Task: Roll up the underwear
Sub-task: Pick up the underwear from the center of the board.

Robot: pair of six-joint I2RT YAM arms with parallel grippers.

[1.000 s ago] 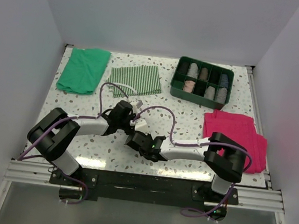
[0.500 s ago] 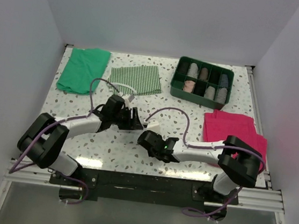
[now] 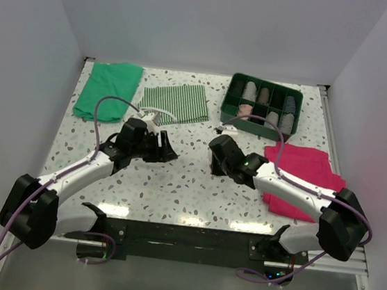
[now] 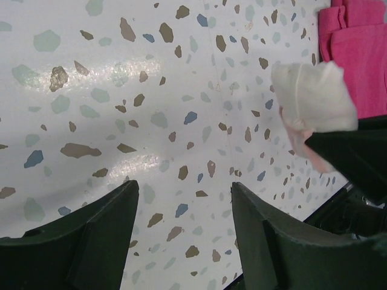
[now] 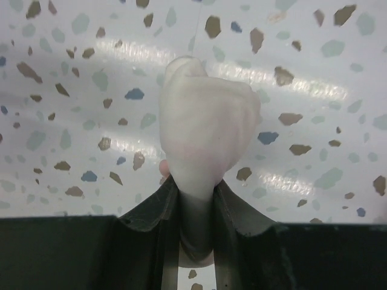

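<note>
The tray's near section (image 3: 230, 109) is empty, so my right gripper needs to move outward, lower the roll into it toward the striped cloth and let go of the roll.
The underwear (image 5: 205, 130) is a small pale pink roll, pinched upright between my right gripper's (image 5: 195, 199) dark fingers above the speckled table. The left wrist view shows the same underwear roll (image 4: 311, 99) lifted off the table, with the dark right fingers (image 4: 357, 151) below it. From above, the right gripper (image 3: 219, 142) sits just in front of the green tray. My left gripper (image 3: 168, 149) is left of centre, open. Only bare table shows between its fingers (image 4: 184, 193).
A green compartment tray (image 3: 255, 127) holding several rolled cloths stands at the back right. The bright magenta cloth (image 3: 302, 175) lies on the right, partly under the right arm. A green-and-white striped cloth (image 3: 177, 102) and a green cloth (image 3: 107, 90) lie at the back left.
My left gripper has opened and pulled back to the left. The right arm has carried the roll from the near middle toward the back right, close to the green tray.
</note>
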